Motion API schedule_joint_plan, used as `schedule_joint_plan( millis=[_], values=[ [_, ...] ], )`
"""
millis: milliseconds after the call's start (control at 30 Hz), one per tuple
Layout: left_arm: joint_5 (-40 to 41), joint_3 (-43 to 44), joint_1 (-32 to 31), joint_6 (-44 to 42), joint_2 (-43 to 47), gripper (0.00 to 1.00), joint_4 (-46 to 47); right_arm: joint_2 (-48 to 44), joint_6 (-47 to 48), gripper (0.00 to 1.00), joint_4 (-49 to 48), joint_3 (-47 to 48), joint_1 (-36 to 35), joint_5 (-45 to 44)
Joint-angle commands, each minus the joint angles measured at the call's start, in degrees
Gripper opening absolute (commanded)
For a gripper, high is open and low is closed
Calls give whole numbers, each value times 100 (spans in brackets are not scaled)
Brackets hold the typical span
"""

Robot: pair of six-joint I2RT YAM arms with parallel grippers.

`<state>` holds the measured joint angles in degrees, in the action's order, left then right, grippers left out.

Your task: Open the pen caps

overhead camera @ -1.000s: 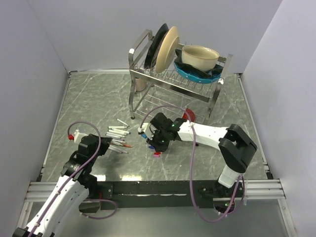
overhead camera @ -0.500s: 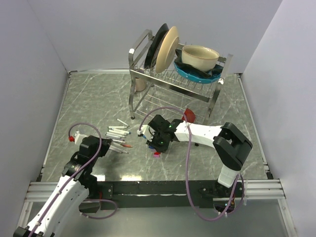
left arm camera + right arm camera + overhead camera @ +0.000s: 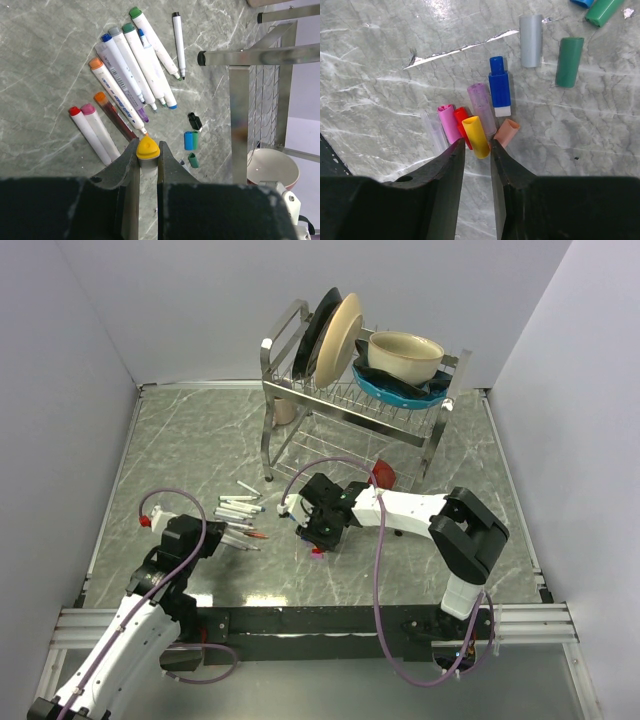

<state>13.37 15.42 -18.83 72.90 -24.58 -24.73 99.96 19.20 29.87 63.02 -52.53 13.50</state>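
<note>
The yellow cap of the white pen is already off, so my left gripper should next go down toward the orange-ended pens of the row (image 3: 245,531) (image 3: 131,121) and release the pen.
My left gripper (image 3: 148,151) (image 3: 224,537) is shut on a white pen whose yellow end (image 3: 148,148) shows between the jaws, just short of a row of marker pens (image 3: 131,75) (image 3: 240,511) lying on the table. My right gripper (image 3: 476,145) (image 3: 313,537) is low over a pile of loose pen caps. Its jaws are open around a yellow cap (image 3: 476,136), not holding it. Under and beside that cap lie pink (image 3: 449,123), red (image 3: 461,120), purple (image 3: 481,102), blue (image 3: 498,89) and peach (image 3: 507,132) caps. Grey (image 3: 530,40) and green (image 3: 569,62) caps lie farther off.
A metal dish rack (image 3: 355,390) with plates and bowls stands at the back; its leg (image 3: 250,55) is close to the pens. Black (image 3: 194,121), blue (image 3: 188,140) and green (image 3: 193,160) caps lie between the pens and the rack. A small bowl (image 3: 272,167) sits under the rack.
My right gripper has shifted a little left and down over the pile of caps. The left arm has hardly moved.
</note>
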Motion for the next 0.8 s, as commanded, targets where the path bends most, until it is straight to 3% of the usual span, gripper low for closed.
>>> schedule_joint_plan(
  millis=[0, 300, 767],
  values=[
    [96, 31, 37, 48, 6, 3, 118, -73, 49, 35, 19, 254, -38, -14],
    [245, 23, 72, 84, -196, 4, 126, -591, 128, 46, -42, 166, -38, 56],
    [-255, -74, 301, 268, -1321, 6, 1269, -952, 224, 49, -34, 96, -46, 206]
  ],
)
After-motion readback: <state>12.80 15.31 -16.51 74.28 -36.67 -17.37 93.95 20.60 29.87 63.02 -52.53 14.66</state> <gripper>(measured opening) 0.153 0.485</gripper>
